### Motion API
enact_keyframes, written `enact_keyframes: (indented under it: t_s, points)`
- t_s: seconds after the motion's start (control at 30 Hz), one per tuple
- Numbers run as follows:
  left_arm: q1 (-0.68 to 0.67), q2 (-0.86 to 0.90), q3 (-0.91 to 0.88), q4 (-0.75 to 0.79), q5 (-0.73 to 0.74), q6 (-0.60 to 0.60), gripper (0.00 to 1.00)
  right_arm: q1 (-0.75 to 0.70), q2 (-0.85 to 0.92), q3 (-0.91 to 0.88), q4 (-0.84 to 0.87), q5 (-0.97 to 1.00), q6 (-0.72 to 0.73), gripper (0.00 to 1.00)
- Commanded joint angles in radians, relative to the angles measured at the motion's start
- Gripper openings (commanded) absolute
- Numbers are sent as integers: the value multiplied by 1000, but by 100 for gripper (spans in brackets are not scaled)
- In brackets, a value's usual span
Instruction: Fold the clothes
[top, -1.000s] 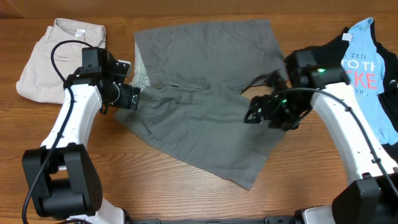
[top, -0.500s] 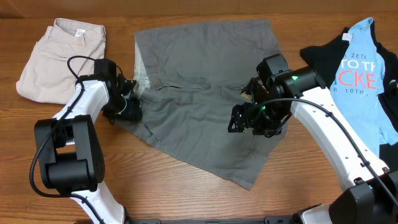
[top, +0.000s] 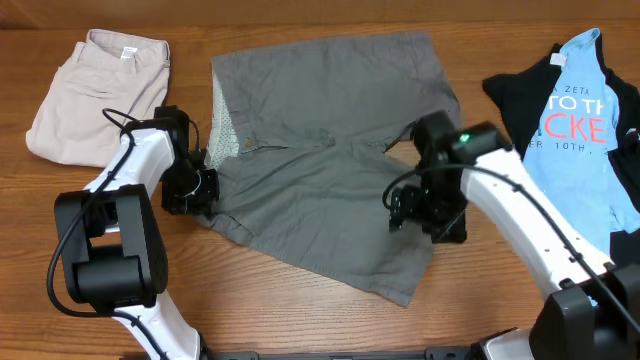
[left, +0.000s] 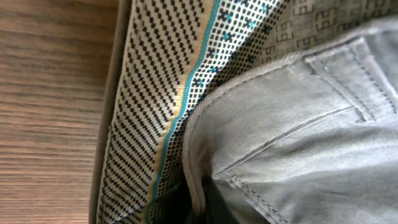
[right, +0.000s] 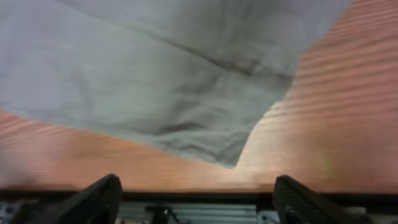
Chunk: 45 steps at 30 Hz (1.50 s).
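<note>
My left gripper should next move up and slightly outward, to let go of the waistband corner above the tabletop by the folded beige shorts. The corner has its lining (top: 224, 125) lying exposed.
Dark grey shorts (top: 330, 150) lie spread flat mid-table, their waistband on the left turned over to show patterned pale lining (top: 224, 125). My left gripper (top: 196, 188) is shut on the waistband's lower corner. In the left wrist view the grey waistband edge (left: 198, 180) runs down into the closed jaws beside the lining (left: 155, 93). My right gripper (top: 420, 212) hovers open over the shorts' right leg. Its wrist view shows the grey hem (right: 155, 74) ahead of the spread fingertips (right: 99, 196), with nothing between them.
Folded beige shorts (top: 95, 95) lie at the back left. A light blue lettered T-shirt (top: 585, 120) rests on a black garment (top: 515, 95) at the right edge. Bare wooden table (top: 300, 310) runs along the front.
My left gripper has closed on the waistband corner and pulled it slightly left. The right arm has swung lower over the shorts' right leg, still open.
</note>
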Motion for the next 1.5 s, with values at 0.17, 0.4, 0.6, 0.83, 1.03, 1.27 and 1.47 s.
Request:
enact_keyframes:
  t_s: [0.17,0.4,0.6,0.83,1.03,1.27,1.47]
  points:
    - [-7,6,6,12,2,-32,4,92,-12,-303,150,12,228,82]
    - [-7,6,6,19,0,-31,4,103,-12,-445,333,-40,248,70]
    - [-7,6,6,8,0,-32,4,104,-12,-507,409,-126,248,62]
    - [-7,6,6,-33,3,-31,4,186,-12,-508,437,-182,252,22]
    - [-7,-18,6,-80,12,-4,4,185,-30,-476,451,-131,269,4]
    - [-7,-266,6,-121,30,10,4,30,-213,-309,256,-53,154,4]
    - [-7,-484,6,-174,17,9,4,-135,-373,-132,64,-8,39,4]
